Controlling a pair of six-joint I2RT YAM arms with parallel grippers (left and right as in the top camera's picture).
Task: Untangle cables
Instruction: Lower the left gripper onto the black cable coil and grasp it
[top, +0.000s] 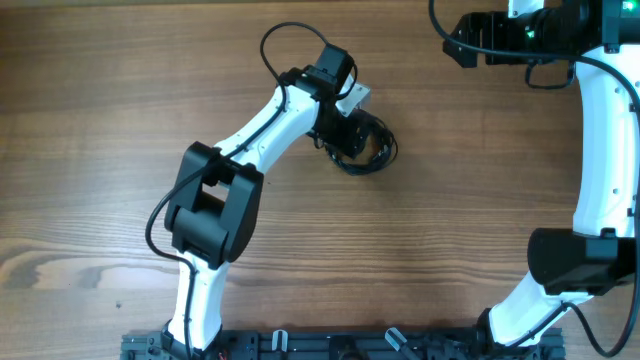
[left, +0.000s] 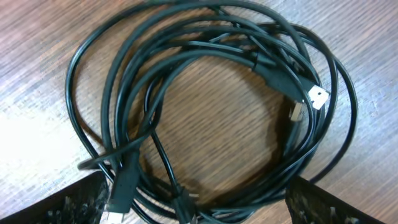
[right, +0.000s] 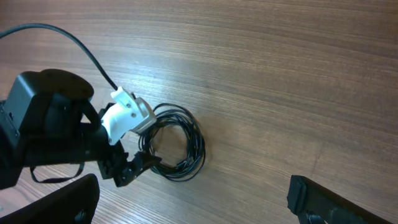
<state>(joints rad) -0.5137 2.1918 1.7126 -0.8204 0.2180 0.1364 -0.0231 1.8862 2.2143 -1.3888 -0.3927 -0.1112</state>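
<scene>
My left gripper needs to move down and to the left in the wrist view next, onto the black plug, because a cable crosses over the bundled pieces of cable there.
The cables lie as one coil of thin black cords on the wooden table, just right of centre. In the left wrist view the coil fills the frame, with a silvery plug end at the right and a black plug at the lower left. My left gripper is low over the coil, open, and its fingers straddle the coil's near side. My right gripper is open and empty, high at the far right. Its view shows the coil beside the left wrist.
The left arm reaches diagonally from the front left to the coil, its own thick black cable looping behind it. The right arm stands along the right edge. A dark rack runs along the table's front edge.
</scene>
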